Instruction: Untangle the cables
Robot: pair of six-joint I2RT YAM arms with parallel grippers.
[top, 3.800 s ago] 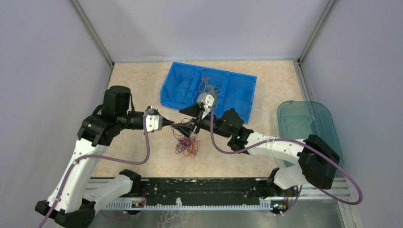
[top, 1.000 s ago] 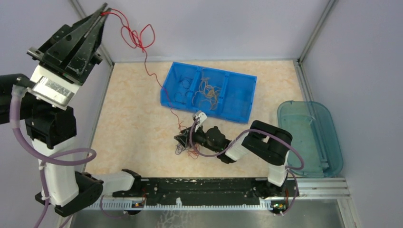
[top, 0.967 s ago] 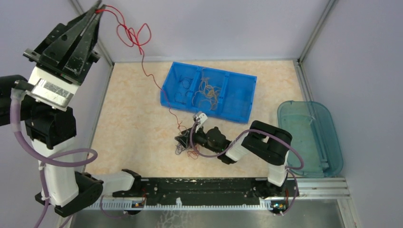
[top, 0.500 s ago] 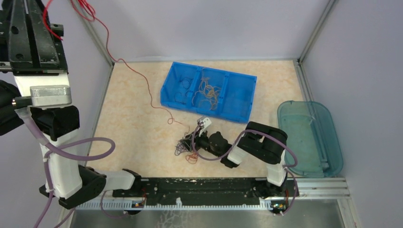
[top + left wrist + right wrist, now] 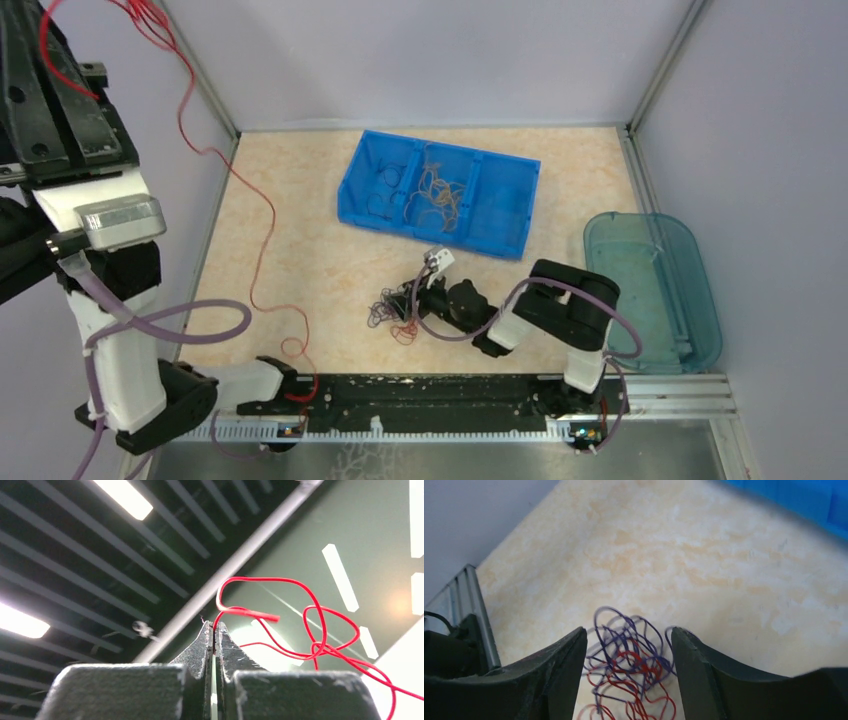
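Observation:
The red cable (image 5: 262, 240) is hanging from my left gripper, so my right gripper will next rise from the tangle (image 5: 388, 312), tilt up and go outward onto the hanging length of the cable.
My left gripper (image 5: 214, 627) is raised high at the far left, shut on one end of a long red cable (image 5: 320, 620). In the top view its fingertips are cut off by the frame edge. The red cable (image 5: 262, 240) hangs down to the table's front left. My right gripper (image 5: 403, 300) is low over the table, open, with its fingers (image 5: 559, 675) on either side of a small tangle of purple and red cables (image 5: 634, 672). That tangle (image 5: 388, 312) also shows in the top view. Orange cables (image 5: 440, 195) and dark ones (image 5: 385, 180) lie in the blue bin (image 5: 505, 200).
A translucent teal tub (image 5: 650, 290) stands at the right edge. The black front rail (image 5: 430, 395) carries both arm bases. Grey walls enclose the table on three sides.
The red cable's lower end has swung from the table's middle to the front left by the rail. The left arm has risen a long way. The right gripper has moved slightly right.

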